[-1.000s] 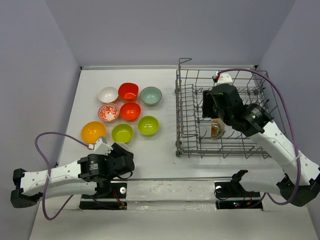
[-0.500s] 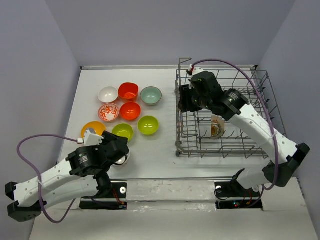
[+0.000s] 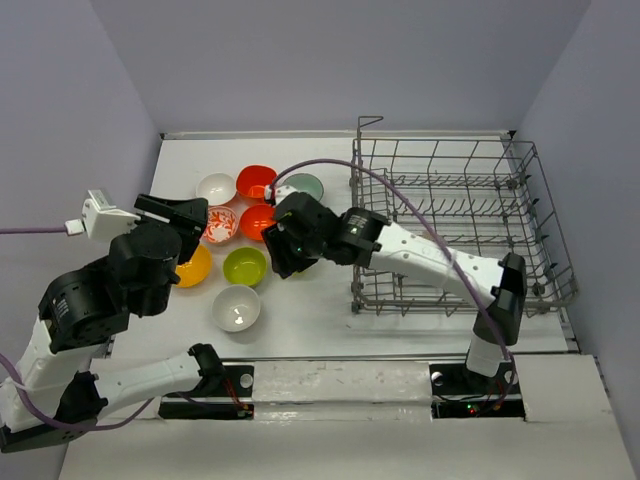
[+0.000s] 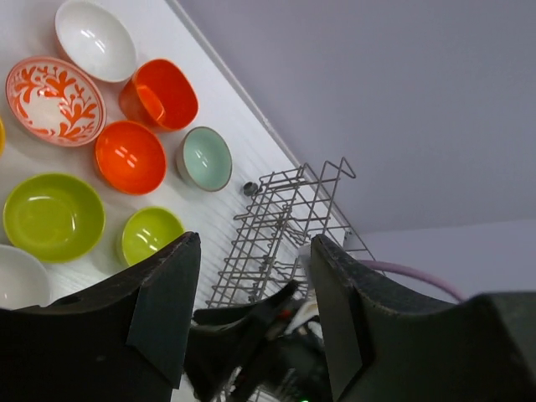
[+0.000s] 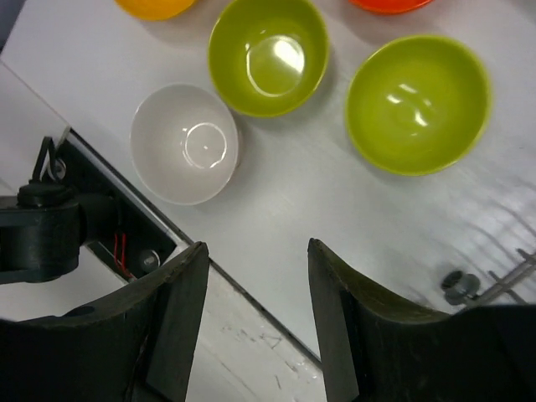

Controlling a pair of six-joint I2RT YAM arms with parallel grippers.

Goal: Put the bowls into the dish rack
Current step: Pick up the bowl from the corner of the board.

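Observation:
Next, my right gripper moves down and left in the top view onto the white bowl's near rim [image 3: 258, 306] [image 5: 238, 155], since that side of the bowl faces bare, open table.
Several bowls sit at the table's left: white [image 3: 216, 188], red-orange [image 3: 256, 182], teal-grey [image 3: 305, 188], red-patterned [image 3: 217, 225], orange-yellow [image 3: 195, 268], lime [image 3: 244, 266] and a white bowl [image 3: 237, 307] nearest the front. The dish rack [image 3: 455, 225] stands at the right. My right gripper [image 5: 256, 247] hovers open and empty over the bare table between the white bowl [image 5: 186, 142] and two lime bowls [image 5: 268, 54] [image 5: 417, 102]. My left gripper [image 4: 255, 243] is raised high, open and empty, looking down on the bowls and the rack [image 4: 285, 218].
The right arm [image 3: 420, 255] stretches from the rack's front across to the bowls and hides part of the rack floor. The table's front edge and the left arm's base mount [image 5: 42, 234] lie just below the right gripper. A rack foot [image 5: 459, 285] shows at right.
My right arm swung left out of the rack to above the bowls. My left arm lifted up and back from the front white bowl, which stays on the table.

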